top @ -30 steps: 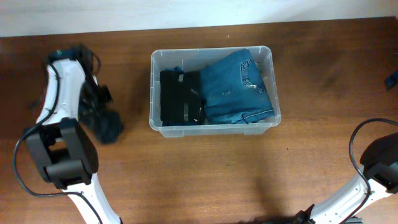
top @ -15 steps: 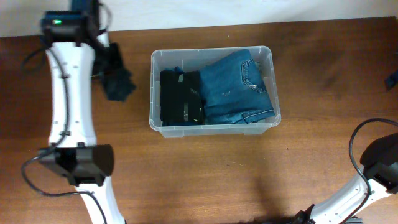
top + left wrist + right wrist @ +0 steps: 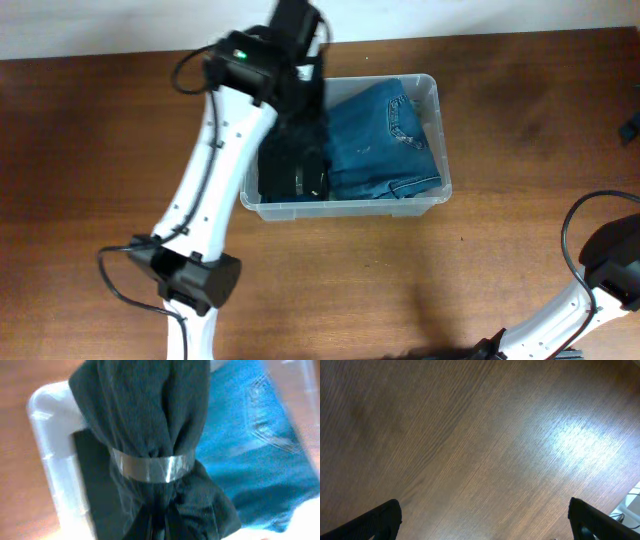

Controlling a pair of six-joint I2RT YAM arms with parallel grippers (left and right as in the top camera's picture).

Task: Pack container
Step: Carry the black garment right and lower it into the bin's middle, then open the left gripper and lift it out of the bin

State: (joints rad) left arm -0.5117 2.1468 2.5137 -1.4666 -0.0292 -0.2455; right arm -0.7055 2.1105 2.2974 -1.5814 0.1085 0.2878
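Note:
I should next lower my left gripper toward the right in the overhead view and let go of the bundle on the edge of the jeans by the black garment, because the jeans lie flat.
The clear plastic container (image 3: 344,207) stands at the table's back middle. It holds folded blue jeans (image 3: 382,140) on the right and a folded black garment (image 3: 290,170) on the left. My left gripper (image 3: 300,95) is over the container's back left part, shut on a dark teal garment (image 3: 150,425) bound with a strip of clear tape (image 3: 152,467). The bundle hangs over the black garment (image 3: 87,480), with the jeans (image 3: 255,445) beside it. My right gripper (image 3: 482,520) is open and empty over bare wood; only the arm's base (image 3: 605,265) shows in the overhead view.
The wooden table (image 3: 480,260) extends around the container. The white left arm (image 3: 205,200) reaches from the front edge up across the table's left middle to the container.
My left arm has swung right with the dark teal garment, from the table's far left to above the container's back left part. The right arm has not moved.

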